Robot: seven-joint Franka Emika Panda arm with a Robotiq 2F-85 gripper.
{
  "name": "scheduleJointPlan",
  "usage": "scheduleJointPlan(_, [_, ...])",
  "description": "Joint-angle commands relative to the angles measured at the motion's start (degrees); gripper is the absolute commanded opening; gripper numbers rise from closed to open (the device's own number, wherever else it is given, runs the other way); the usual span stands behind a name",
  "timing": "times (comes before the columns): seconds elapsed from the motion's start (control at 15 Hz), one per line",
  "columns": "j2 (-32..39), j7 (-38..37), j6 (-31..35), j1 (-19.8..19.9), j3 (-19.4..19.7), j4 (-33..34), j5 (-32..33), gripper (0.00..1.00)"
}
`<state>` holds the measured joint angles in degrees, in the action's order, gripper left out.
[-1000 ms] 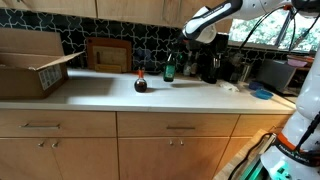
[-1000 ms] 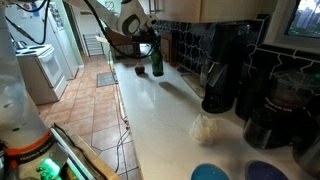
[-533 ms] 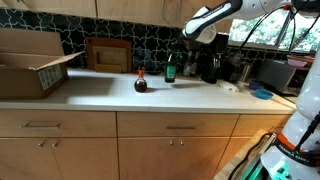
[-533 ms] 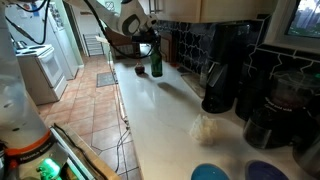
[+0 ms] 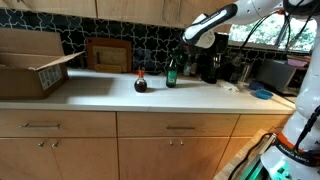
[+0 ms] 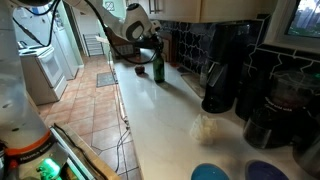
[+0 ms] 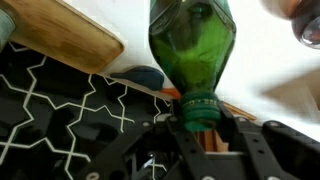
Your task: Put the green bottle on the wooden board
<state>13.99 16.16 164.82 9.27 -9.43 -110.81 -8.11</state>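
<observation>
The bottle is already upright above the white counter by the tiled wall, so my gripper next needs to move slightly toward that wall and release the bottle's neck there.
The green bottle (image 5: pixel 171 72) stands upright on or just above the white counter (image 5: pixel 100 92), right of the wooden board (image 5: pixel 108 55) that leans against the tiled wall. My gripper (image 5: pixel 178 52) comes from the right and is shut on the bottle's neck. In the wrist view the fingers (image 7: pixel 236 135) flank the green cap, gripper (image 7: pixel 197 115), with the bottle body (image 7: pixel 192 45) beyond and the board's edge (image 7: pixel 60 35) at the upper left. The bottle (image 6: pixel 158 68) and gripper (image 6: pixel 152 46) also show in an exterior view.
A squat dark bottle with a red cap (image 5: pixel 140 83) stands between board and green bottle. A cardboard box (image 5: pixel 30 62) sits at the far end. A coffee machine (image 6: pixel 225 70), a white crumpled item (image 6: pixel 208 127) and a blue bowl (image 5: pixel 262 94) are past the bottle.
The gripper and the green bottle have shifted slightly together, a little down towards the counter and to the right. The red-capped bottle and the board have not moved.
</observation>
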Motion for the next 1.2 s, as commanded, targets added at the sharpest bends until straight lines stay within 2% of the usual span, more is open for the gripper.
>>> scheduleJointPlan(0.0, [0.81,3.13,-0.84,1.52,-0.68,2.86,-0.96,0.11])
scheduleJointPlan(0.53, [4.63,10.91,-2.84,5.63,-2.34,7.35,-3.96,0.11])
scheduleJointPlan(0.93, [6.53,15.76,-4.82,8.07,-3.80,10.14,-4.28,0.11])
scheduleJointPlan(1.07, [6.86,16.09,-4.82,7.83,-3.21,10.53,-2.61,0.11])
scheduleJointPlan(1.13, [7.00,16.78,-5.22,8.05,-3.50,10.75,-2.84,0.23])
